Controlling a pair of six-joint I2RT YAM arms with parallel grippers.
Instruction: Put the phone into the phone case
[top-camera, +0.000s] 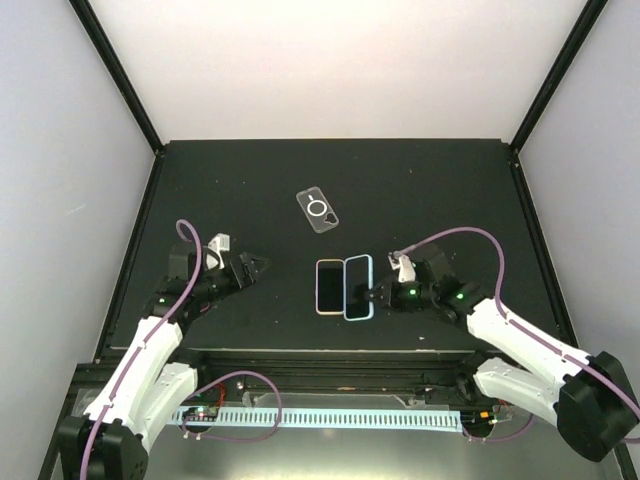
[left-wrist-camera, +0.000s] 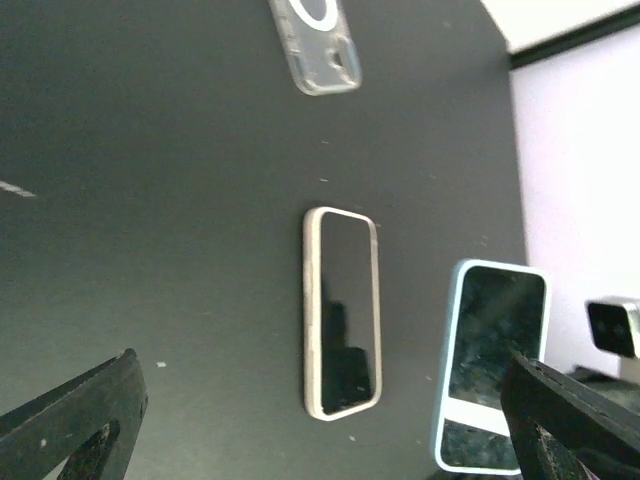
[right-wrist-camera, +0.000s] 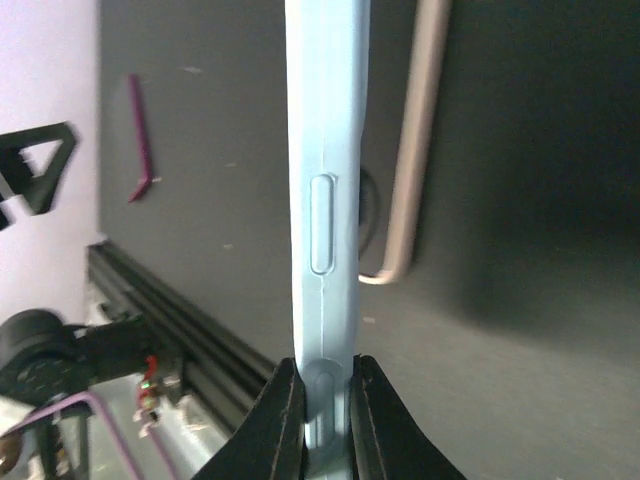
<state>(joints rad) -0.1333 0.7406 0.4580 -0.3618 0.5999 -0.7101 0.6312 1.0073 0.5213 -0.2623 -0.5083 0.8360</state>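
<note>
I need to move my right gripper away from the cream-rimmed phone next and lower it to let go of the blue-rimmed phone, because the cream-rimmed phone is still partly below the one I hold.
A phone (top-camera: 330, 286) with a cream rim and black screen lies flat, face up, near the table's front middle; it also shows in the left wrist view (left-wrist-camera: 343, 312). Right beside it is a light-blue phone case (top-camera: 359, 287) with a dark glossy face filling it. My right gripper (top-camera: 375, 296) is shut on that case's near edge, seen edge-on between the jaws (right-wrist-camera: 327, 300). My left gripper (top-camera: 262, 268) stands open to the left of the cream-rimmed phone, holding nothing, its fingers (left-wrist-camera: 75, 420) wide apart.
A clear case (top-camera: 317, 209) with a white ring lies farther back at the centre, also in the left wrist view (left-wrist-camera: 318, 45). A black frame rail (top-camera: 330, 352) runs along the table's near edge. White walls close in the back and sides.
</note>
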